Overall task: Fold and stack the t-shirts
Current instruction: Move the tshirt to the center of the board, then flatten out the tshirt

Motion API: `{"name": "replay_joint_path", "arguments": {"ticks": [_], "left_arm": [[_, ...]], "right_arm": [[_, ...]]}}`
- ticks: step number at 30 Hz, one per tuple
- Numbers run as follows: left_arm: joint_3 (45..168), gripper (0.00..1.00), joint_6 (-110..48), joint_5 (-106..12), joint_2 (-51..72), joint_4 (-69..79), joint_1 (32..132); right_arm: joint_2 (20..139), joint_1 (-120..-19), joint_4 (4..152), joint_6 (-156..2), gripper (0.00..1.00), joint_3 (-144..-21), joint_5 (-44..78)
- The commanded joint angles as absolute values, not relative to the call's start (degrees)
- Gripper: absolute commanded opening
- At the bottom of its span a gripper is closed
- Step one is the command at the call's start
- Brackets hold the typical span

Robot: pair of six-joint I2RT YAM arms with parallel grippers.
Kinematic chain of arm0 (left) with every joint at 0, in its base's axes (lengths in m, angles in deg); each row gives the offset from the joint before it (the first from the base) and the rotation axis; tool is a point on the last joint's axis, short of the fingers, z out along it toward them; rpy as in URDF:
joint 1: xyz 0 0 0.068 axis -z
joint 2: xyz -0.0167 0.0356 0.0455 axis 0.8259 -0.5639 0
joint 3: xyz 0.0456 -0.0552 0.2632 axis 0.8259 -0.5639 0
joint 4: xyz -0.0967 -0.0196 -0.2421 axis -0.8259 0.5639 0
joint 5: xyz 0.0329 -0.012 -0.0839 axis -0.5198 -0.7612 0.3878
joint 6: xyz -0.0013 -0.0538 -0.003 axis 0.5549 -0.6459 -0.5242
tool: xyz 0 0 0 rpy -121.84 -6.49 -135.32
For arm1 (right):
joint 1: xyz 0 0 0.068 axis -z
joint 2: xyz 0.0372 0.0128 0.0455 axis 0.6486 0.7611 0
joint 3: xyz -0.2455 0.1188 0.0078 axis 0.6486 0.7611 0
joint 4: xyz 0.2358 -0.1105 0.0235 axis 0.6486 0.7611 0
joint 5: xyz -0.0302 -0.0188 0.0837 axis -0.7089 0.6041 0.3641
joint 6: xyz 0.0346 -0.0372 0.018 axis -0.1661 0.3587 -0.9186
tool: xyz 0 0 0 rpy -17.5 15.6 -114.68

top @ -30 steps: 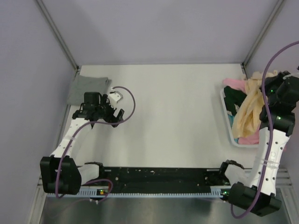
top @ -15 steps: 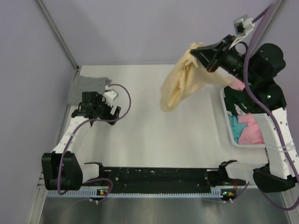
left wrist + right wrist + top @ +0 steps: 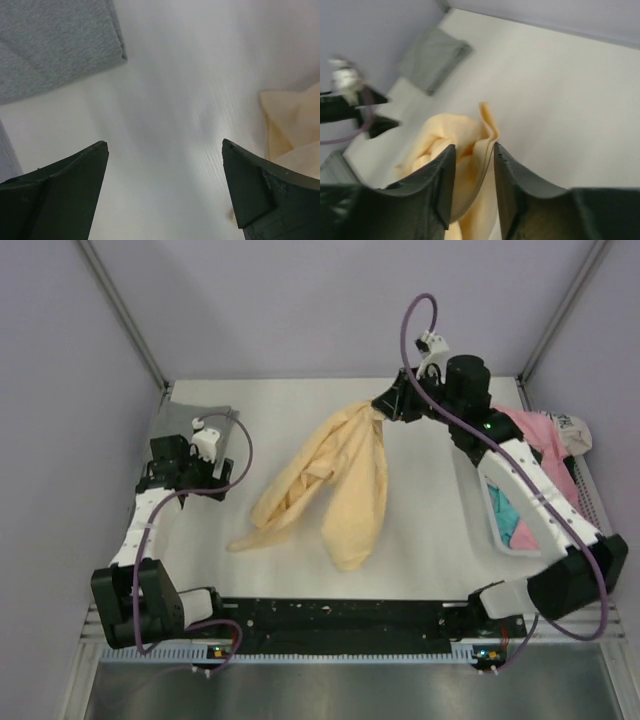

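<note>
The yellow shirt's narrow, loose tip (image 3: pixel 246 540) lies back from the left gripper and to its right in the top view, and that gripper's fingers will go back and down there next.
A pale yellow-peach t-shirt (image 3: pixel 345 490) hangs over the middle of the table in two long crumpled lobes. My right gripper (image 3: pixel 385 405) is shut on its far end, and the wrist view shows a fold of the cloth (image 3: pixel 470 130) pinched between the jaws of this gripper (image 3: pixel 473 147). A folded grey t-shirt (image 3: pixel 190 425) lies at the far left corner and also shows in the left wrist view (image 3: pixel 55 45). My left gripper (image 3: pixel 215 475) is open and empty just in front of it, over bare table (image 3: pixel 164 145). An edge of the yellow shirt (image 3: pixel 295 130) shows to its right.
A white basket (image 3: pixel 492 510) stands at the right edge, holding a pink t-shirt (image 3: pixel 545 435) and a teal one (image 3: pixel 510 525). Purple walls enclose the back and sides. The grey shirt (image 3: pixel 435 57) lies far from my right gripper.
My right gripper has swung the yellow-peach shirt out of the basket, so the cloth now hangs over the table. My left gripper has moved a little left.
</note>
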State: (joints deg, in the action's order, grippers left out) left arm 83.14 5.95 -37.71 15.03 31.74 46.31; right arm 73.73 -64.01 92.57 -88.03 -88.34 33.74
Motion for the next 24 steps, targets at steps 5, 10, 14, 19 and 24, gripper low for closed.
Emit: {"name": "replay_joint_path", "arguments": {"ticks": [5,10,14,19,24], "left_arm": [[86.0,0.99,12.3,-29.5,15.9,36.6,46.0],[87.1,0.79,25.0,-19.1,15.8,52.1,46.9],[85.9,0.66,35.4,-20.3,15.7,63.5,49.3],[78.5,0.76,37.9,-27.4,17.3,62.5,54.5],[74.5,0.77,34.9,-32.4,14.5,57.0,58.3]], "right_arm": [[97.2,-55.6,115.7,-87.1,0.60,-94.2,9.8],[90.1,-65.4,114.4,-85.7,0.62,-82.7,0.7],[83.2,-71.4,114.9,-89.5,0.70,-72.8,-2.5],[77.6,-75.2,116.0,-97.4,0.74,-62.2,-2.4],[77.1,-77.3,114.7,-101.1,0.74,-53.8,-0.2]]}}
